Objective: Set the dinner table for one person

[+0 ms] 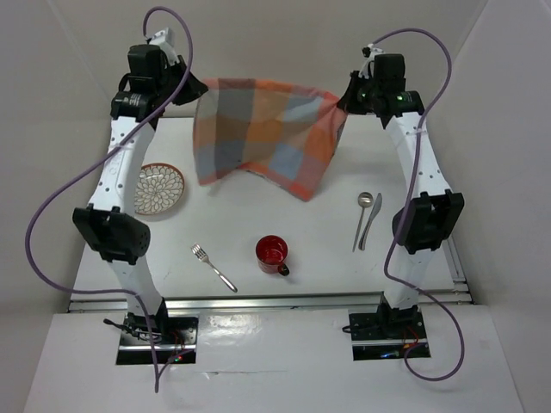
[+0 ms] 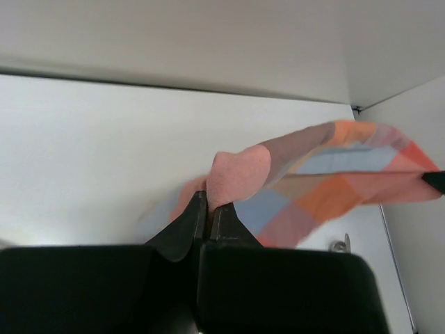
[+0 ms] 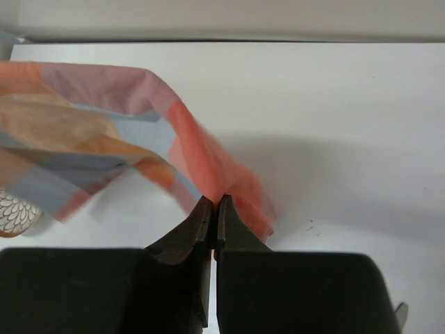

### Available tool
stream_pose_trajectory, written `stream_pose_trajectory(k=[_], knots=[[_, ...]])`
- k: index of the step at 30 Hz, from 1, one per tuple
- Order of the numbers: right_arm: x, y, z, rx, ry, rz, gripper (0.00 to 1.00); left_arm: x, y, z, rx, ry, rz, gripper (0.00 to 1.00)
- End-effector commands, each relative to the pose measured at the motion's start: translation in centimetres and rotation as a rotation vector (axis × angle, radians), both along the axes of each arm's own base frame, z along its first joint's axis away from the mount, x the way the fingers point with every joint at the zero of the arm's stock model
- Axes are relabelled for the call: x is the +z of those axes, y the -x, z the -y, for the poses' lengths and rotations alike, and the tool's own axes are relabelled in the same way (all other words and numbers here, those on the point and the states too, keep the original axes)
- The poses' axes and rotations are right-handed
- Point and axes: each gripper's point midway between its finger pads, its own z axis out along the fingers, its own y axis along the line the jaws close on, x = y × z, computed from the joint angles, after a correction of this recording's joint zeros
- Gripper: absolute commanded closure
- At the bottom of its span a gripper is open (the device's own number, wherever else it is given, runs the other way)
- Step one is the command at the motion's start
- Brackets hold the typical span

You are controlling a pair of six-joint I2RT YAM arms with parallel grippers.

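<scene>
My right gripper will next lift the unevenly hanging mat straight, then let its corner drop onto the table's far part.
An orange-and-blue checked cloth mat (image 1: 263, 133) hangs stretched between my two grippers above the far half of the white dinner table (image 1: 301, 224). My left gripper (image 1: 200, 89) is shut on its left corner; the left wrist view shows the jaws (image 2: 207, 202) pinching the cloth (image 2: 334, 181). My right gripper (image 1: 343, 99) is shut on its right corner; the right wrist view shows the jaws (image 3: 214, 203) pinching the orange edge (image 3: 208, 163). On the table lie a patterned plate (image 1: 159, 188), a fork (image 1: 213, 267), a red cup (image 1: 272, 254), and a spoon (image 1: 362, 217) beside a knife (image 1: 372, 220).
White walls enclose the table on the far side and both sides. An aluminium rail (image 1: 275, 301) runs along the near edge. The plate's rim (image 3: 12, 212) shows at the left of the right wrist view.
</scene>
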Motion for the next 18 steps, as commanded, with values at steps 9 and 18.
stream_pose_trajectory(k=[9, 18], knots=[[9.6, 11.9, 0.8, 0.022, 0.041, 0.180, 1.00, 4.6, 13.8, -3.3, 0.014, -0.076, 0.079, 1.00], [8.2, 10.4, 1.1, -0.021, 0.052, 0.190, 1.00, 2.8, 14.3, -4.1, 0.034, -0.106, 0.029, 1.00]])
